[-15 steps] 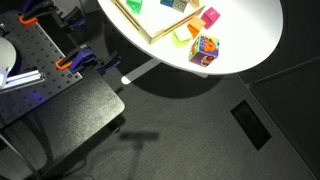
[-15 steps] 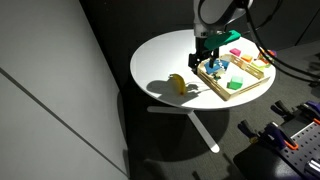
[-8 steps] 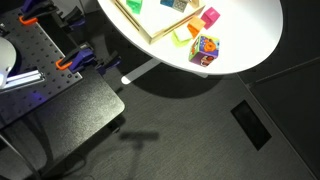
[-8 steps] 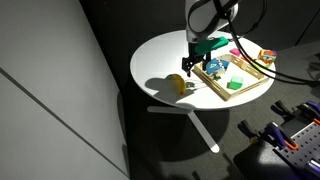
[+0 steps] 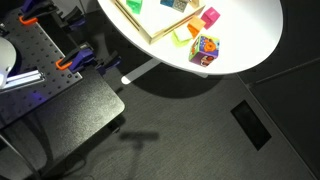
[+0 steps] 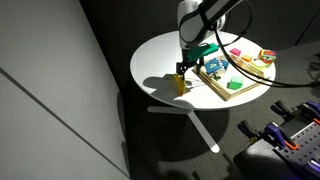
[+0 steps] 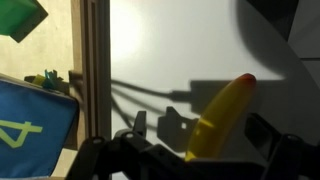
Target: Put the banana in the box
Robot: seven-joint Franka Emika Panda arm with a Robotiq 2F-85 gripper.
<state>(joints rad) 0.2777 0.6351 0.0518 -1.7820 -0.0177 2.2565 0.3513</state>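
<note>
My gripper moves down over its yellow body (image 6: 180, 85) (image 7: 215, 126) next, then closes on it.
The yellow banana (image 6: 178, 85) lies on the round white table (image 6: 160, 55), just outside the box (image 6: 247, 90), a shallow tray with a tan wooden rim. My gripper (image 6: 183, 69) hangs right above the banana, fingers pointing down. In the wrist view the banana (image 7: 228, 100) lies between my open fingers (image 7: 199, 122), which do not touch it. The box's rim (image 7: 95, 60) runs along the left. In an exterior view only the box's corner (image 5: 150, 35) shows; the banana and gripper are out of frame there.
The box holds a blue card (image 7: 30, 120), a green block (image 7: 20, 15) and other toys (image 6: 238, 68). A multicoloured cube (image 5: 204, 48), a pink block (image 5: 210, 17) and a lime-green block (image 5: 181, 35) sit near the table edge. The robot's base plate (image 5: 40, 60) stands beside the table.
My gripper has moved from over the box's edge sideways to the banana and come down over it. The banana and toys have not moved.
</note>
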